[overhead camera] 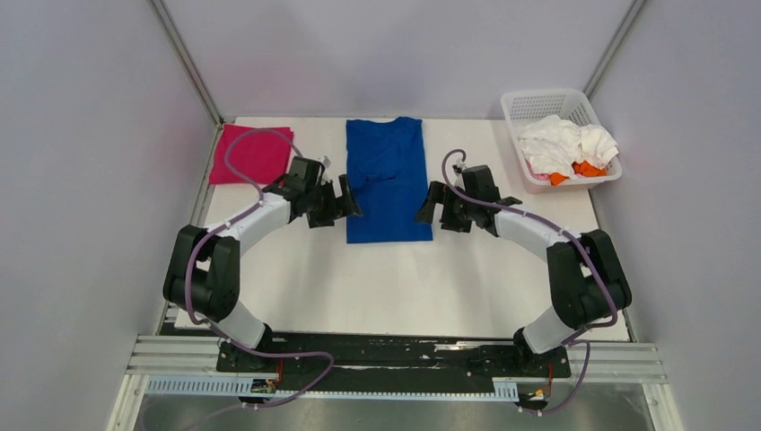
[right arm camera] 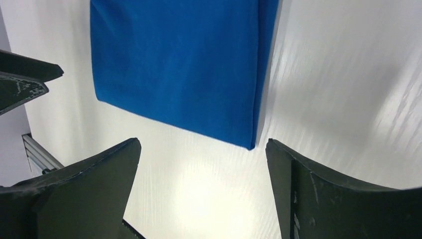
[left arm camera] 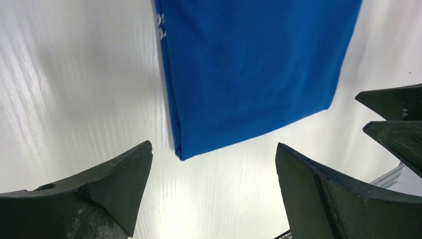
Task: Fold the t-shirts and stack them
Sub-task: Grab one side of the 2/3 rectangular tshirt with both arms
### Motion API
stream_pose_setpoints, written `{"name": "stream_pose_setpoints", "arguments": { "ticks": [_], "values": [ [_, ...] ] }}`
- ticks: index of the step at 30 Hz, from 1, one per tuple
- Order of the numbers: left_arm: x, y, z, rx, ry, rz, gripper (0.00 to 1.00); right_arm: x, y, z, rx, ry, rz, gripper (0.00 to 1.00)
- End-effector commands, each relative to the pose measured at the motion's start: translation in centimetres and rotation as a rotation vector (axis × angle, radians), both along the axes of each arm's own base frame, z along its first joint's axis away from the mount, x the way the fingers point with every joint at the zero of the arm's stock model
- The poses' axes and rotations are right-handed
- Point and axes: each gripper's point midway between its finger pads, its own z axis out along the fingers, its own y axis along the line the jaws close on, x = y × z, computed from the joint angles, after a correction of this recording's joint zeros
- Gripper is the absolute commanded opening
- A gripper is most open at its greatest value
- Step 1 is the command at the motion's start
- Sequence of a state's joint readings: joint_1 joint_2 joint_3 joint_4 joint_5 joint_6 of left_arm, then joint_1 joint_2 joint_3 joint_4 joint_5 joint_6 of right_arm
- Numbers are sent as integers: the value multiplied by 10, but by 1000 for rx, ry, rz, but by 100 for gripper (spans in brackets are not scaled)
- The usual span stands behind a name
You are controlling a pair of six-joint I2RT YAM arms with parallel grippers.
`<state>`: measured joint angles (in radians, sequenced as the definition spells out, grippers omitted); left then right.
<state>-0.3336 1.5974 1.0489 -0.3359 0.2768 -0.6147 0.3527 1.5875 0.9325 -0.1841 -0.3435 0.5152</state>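
Observation:
My left gripper lowers and eases back next, since its spread fingers already frame the blue t-shirt's near corner (overhead camera: 349,241) (left arm camera: 182,156) below and back of it.
A royal blue t-shirt (overhead camera: 388,180) lies folded into a long strip down the middle of the white table (overhead camera: 395,287). My left gripper (overhead camera: 341,203) hangs open at the strip's left edge, holding nothing. My right gripper (overhead camera: 434,205) hangs open at its right edge, likewise free of cloth. In the left wrist view the blue t-shirt (left arm camera: 249,69) ends in a near corner between my spread fingers (left arm camera: 114,184). The right wrist view shows the blue t-shirt (right arm camera: 179,64) above bare table, with a finger (right arm camera: 318,189) just beside its near corner. A folded magenta-pink t-shirt (overhead camera: 251,154) rests at the far left.
A white lattice basket (overhead camera: 538,106) stands at the far right corner, holding crumpled white cloth (overhead camera: 567,144) and a bit of orange cloth (overhead camera: 579,171). Grey walls close in the table on three sides. The arm bases sit on a black rail (overhead camera: 395,355) at the near edge.

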Motion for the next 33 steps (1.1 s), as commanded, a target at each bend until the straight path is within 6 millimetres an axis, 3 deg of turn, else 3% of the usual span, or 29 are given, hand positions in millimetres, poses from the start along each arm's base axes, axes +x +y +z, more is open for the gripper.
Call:
{"name": "stream_pose_setpoints", "arguments": {
  "ticks": [1,7,13,20,23,24,26,30,33],
  "values": [
    [-23,0,-14,-27,41,31,100,-17,2,-5,23,23,-1,93],
    [-35,0,-49,-10,119,49,80,-16,1,-29,1,76,-9,72],
    [-34,-3,-71,40,163,51,60,-10,-5,-48,-43,96,-46,58],
    [-36,-5,-96,98,215,41,46,-15,-4,-61,-44,129,-43,52],
    [-35,-8,-101,107,230,33,25,-15,-3,-63,-39,135,-37,45],
    [-37,-8,-103,113,234,28,10,-16,-2,-64,-38,139,-33,40],
    [-38,-8,-103,123,235,28,0,-17,-1,-66,-34,145,-29,29],
    [-49,-6,-99,159,227,19,0,-24,2,-64,-6,146,-15,2],
    [-64,-8,-91,177,222,-1,0,-40,9,-54,48,135,46,0]
  ]
}}
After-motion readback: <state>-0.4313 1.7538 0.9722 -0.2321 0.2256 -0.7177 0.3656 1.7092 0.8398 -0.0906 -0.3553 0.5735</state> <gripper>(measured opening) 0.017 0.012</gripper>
